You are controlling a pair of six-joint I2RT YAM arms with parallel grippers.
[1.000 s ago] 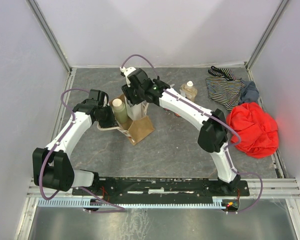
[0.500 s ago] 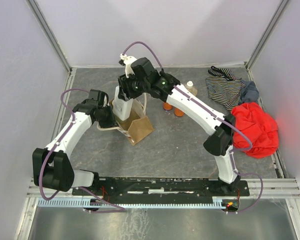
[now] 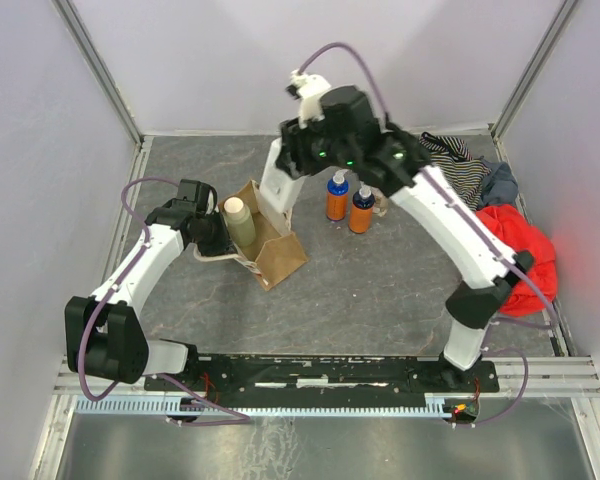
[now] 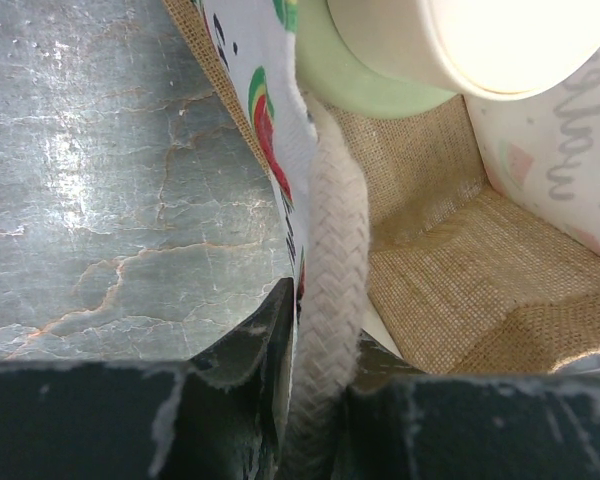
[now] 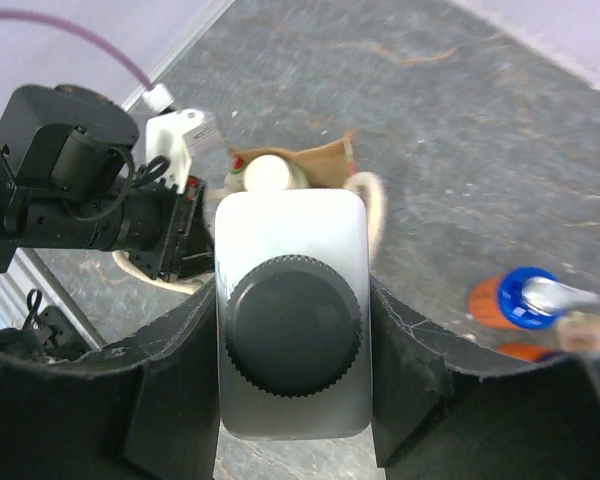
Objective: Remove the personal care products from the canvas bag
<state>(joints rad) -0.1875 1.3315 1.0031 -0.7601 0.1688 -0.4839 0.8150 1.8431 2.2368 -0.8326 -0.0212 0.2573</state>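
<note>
The white flat bottle goes past the orange pump bottles in my right gripper next and comes down onto the tabletop beside them, since bare space shows there.
The canvas bag (image 3: pixel 278 255) stands left of centre with the pale-green cylinder (image 3: pixel 241 221) upright inside. My left gripper (image 3: pixel 214 236) is shut on the bag's cream handle (image 4: pixel 332 250) and printed rim. My right gripper (image 3: pixel 292 152) is shut on the white flat bottle (image 3: pixel 276 190), held by its black-capped top (image 5: pixel 292 325) above the bag's right side. Two orange pump bottles (image 3: pixel 337 197) (image 3: pixel 361 210) stand right of the bag. A beige bottle shows only at the edge of the right wrist view (image 5: pixel 592 330); in the top view my right arm hides it.
A red cloth (image 3: pixel 505 255) lies at the right, with a striped garment (image 3: pixel 450 170) and a grey-blue cloth (image 3: pixel 498 183) behind it. Grey walls close in the left, back and right sides.
My right gripper has lifted the white flat bottle up out of the bag and moved right with it. The orange bottles are now uncovered. The left arm has not moved.
</note>
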